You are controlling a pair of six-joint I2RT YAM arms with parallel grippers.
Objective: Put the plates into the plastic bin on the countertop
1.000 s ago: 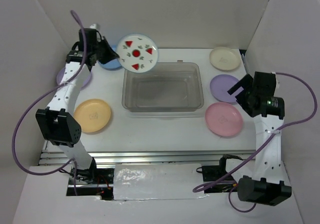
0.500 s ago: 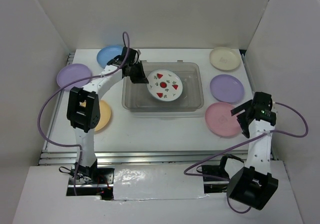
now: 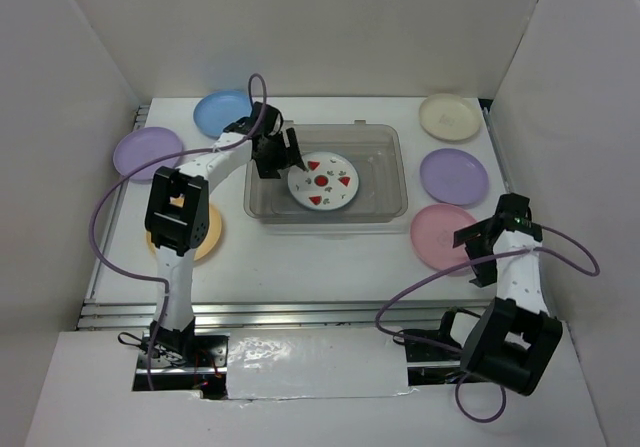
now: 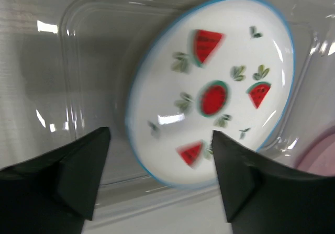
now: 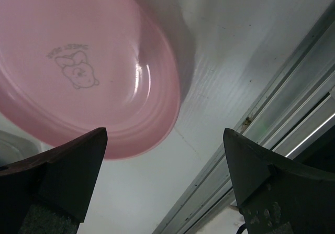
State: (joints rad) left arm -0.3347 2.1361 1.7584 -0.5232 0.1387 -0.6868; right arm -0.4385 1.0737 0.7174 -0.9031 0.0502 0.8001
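I will lower my right gripper over the pink plate's rim [image 5: 166, 131] next, with one finger inside the plate and one outside. Then I will close it.
The white plate with red fruit marks [image 3: 322, 179] [image 4: 209, 87] lies free inside the clear plastic bin [image 3: 402, 182] [image 4: 78, 61]. My left gripper [image 3: 283, 157] [image 4: 159, 155] hangs open over the bin's left part, just off that plate's rim, holding nothing. My right gripper [image 3: 472, 254] [image 5: 165, 134] is open and low over the countertop [image 3: 300, 257], at the near edge of the pink plate [image 3: 440, 235] [image 5: 89, 61]. Blue [image 3: 220, 112], lavender [image 3: 147, 152], yellow-orange [image 3: 205, 235], cream [image 3: 449, 117] and a second lavender plate [image 3: 453, 175] rest on the countertop around the bin.
White walls close in the countertop on three sides. A metal rail [image 3: 300, 312] [image 5: 293, 119] runs along the front edge, close to my right gripper. The left arm's purple cable [image 3: 110, 217] loops over the left side, and the arm covers part of the yellow-orange plate.
My left gripper has opened and let go of the fruit-marked plate, which now lies in the bin. The right arm has swung nearer the front edge beside the pink plate.
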